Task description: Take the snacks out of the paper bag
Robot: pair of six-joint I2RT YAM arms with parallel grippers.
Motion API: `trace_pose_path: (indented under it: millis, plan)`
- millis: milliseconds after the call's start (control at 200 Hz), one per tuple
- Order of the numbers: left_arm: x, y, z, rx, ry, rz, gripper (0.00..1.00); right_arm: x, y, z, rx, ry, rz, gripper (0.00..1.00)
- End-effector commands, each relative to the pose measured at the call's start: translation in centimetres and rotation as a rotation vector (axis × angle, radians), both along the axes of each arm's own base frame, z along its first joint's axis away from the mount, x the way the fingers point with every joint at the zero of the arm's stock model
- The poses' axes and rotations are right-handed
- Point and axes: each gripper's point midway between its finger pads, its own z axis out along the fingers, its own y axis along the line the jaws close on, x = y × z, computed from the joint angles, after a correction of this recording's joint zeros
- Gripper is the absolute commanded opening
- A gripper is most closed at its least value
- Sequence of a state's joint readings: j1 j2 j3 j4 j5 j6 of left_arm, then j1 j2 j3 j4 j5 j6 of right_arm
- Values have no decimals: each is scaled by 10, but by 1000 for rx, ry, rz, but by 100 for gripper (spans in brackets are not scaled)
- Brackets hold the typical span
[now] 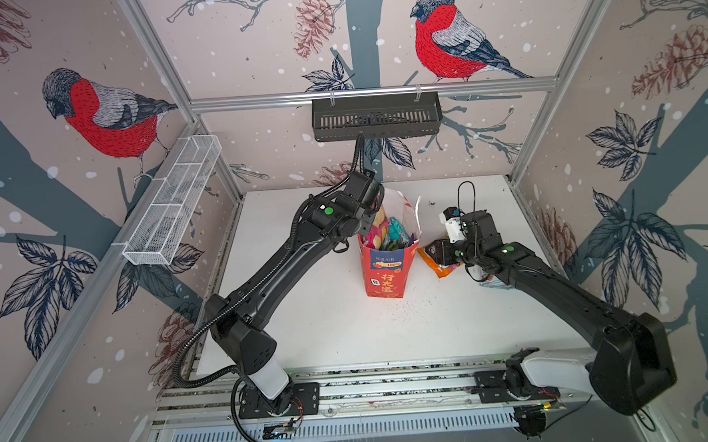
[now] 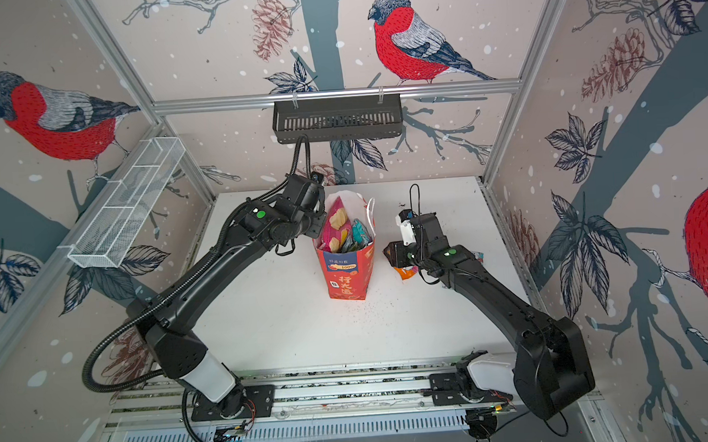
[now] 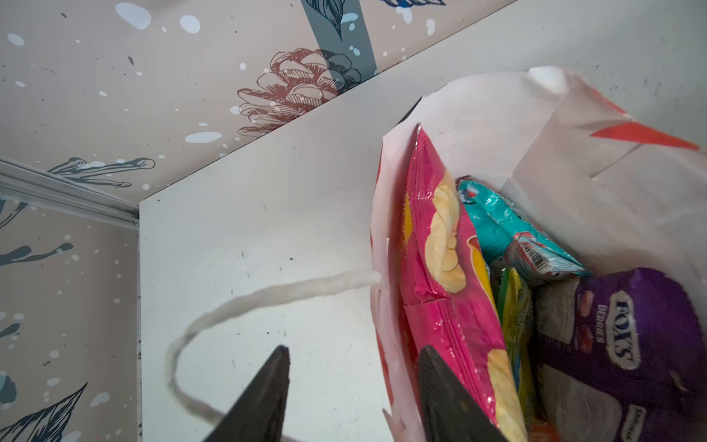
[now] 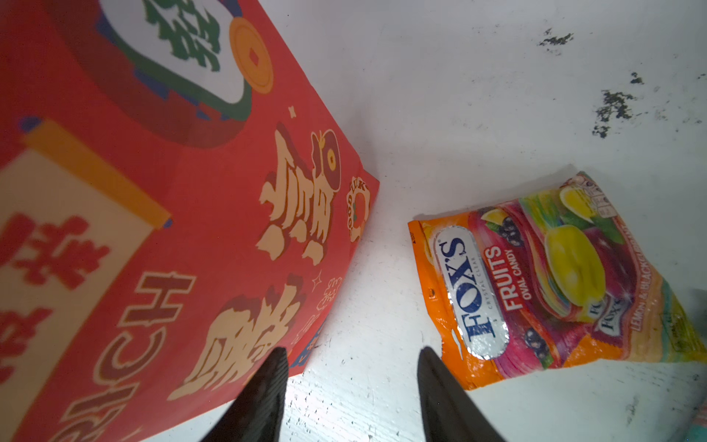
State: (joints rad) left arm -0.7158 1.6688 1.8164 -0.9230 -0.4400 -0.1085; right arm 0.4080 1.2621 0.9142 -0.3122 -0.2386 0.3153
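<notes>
Next, my left gripper shifts from the pink chip bag (image 3: 440, 268) toward the wire basket's side and pinches the rim, since the bag's rim (image 3: 391, 372) runs between my open fingers.
The red paper bag (image 1: 384, 270) (image 2: 349, 272) stands upright mid-table, its mouth open. Inside it I see a pink chip bag (image 3: 440, 268), a teal pack (image 3: 505, 225), a green pack (image 3: 514, 306) and a purple FOX'S pack (image 3: 631, 336). My left gripper (image 3: 354, 350) is open at the bag's left rim. One finger is inside against the pink chip bag, the other outside over the table near the white cord handle (image 3: 267, 298). An orange FOX'S pack (image 4: 535, 275) (image 1: 440, 267) lies flat right of the bag. My right gripper (image 4: 352, 350) hangs open and empty between bag and orange pack.
A teal pack (image 1: 495, 283) lies on the table partly under the right arm. A black basket (image 1: 376, 117) hangs on the back rail and a white wire basket (image 1: 176, 198) on the left wall. Dark crumbs (image 1: 403, 311) speckle the white table in front of the bag.
</notes>
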Motion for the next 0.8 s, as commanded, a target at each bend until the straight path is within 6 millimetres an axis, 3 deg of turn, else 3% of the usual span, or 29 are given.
trace_pose_path:
  millis: [0,345,675,790]
  plan:
    - [1,14,-10,54,22,52,56,3,2,7,14,-29,5,56]
    - [14,14,-21,-102,60,6,50,2,2,4,14,-26,10,56]
    - [20,0,-29,-226,95,-75,49,5,3,-25,-2,37,-6,56]
    - [23,3,-36,-230,115,-70,42,7,5,-37,-5,67,-4,56]
